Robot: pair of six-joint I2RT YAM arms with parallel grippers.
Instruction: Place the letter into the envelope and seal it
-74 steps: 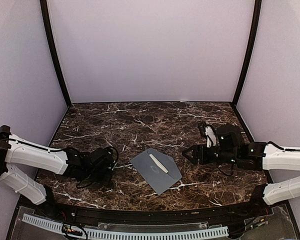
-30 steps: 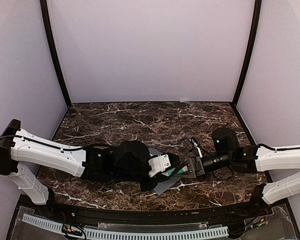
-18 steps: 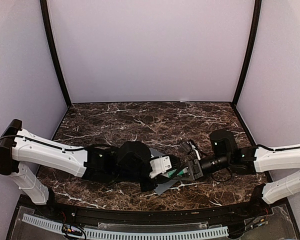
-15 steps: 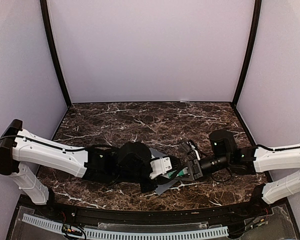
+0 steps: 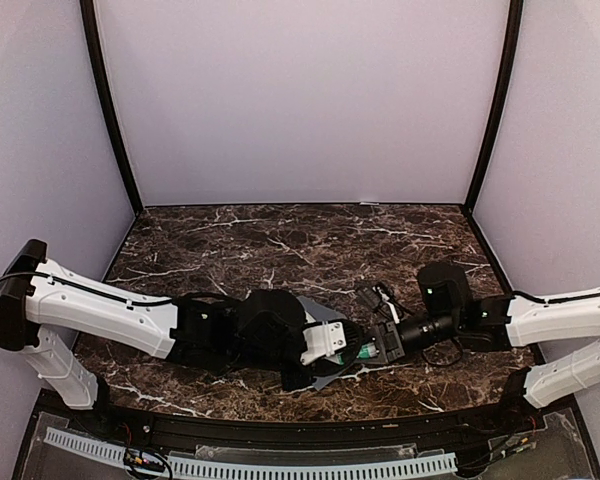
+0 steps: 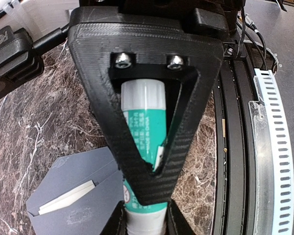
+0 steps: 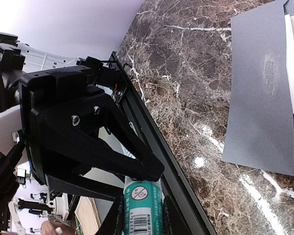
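The left gripper will next pull to the left in the top view and down to free the white end of the glue stick, since bare marble lies below it on that side.
A white-and-green glue stick [image 5: 363, 352] hangs between both grippers well above the table. My left gripper [image 6: 144, 223] is shut on its white end, and my right gripper [image 7: 143, 218] is shut on its green body [image 7: 143, 200]. In the top view the left gripper [image 5: 342, 348] and right gripper [image 5: 380, 345] meet tip to tip over the grey-blue envelope [image 5: 326, 377], which the arms mostly cover. The envelope [image 6: 73, 196] lies flat on the marble. A cream-white strip of the letter [image 6: 66, 198] shows at its opening. In the right wrist view the letter [image 7: 293, 63] sits at the envelope's [image 7: 255, 98] edge.
A black rail [image 5: 280, 420] runs along the table's near edge, with a white slotted duct [image 5: 250, 462] below it. Pale walls and black corner posts [image 5: 110, 110] close the back and sides. Dark marble [image 5: 280, 240] lies bare behind the arms.
Both arms came in from the sides and met over the envelope. Over the last second the right gripper closed onto the glue stick, and the pair shifted slightly.
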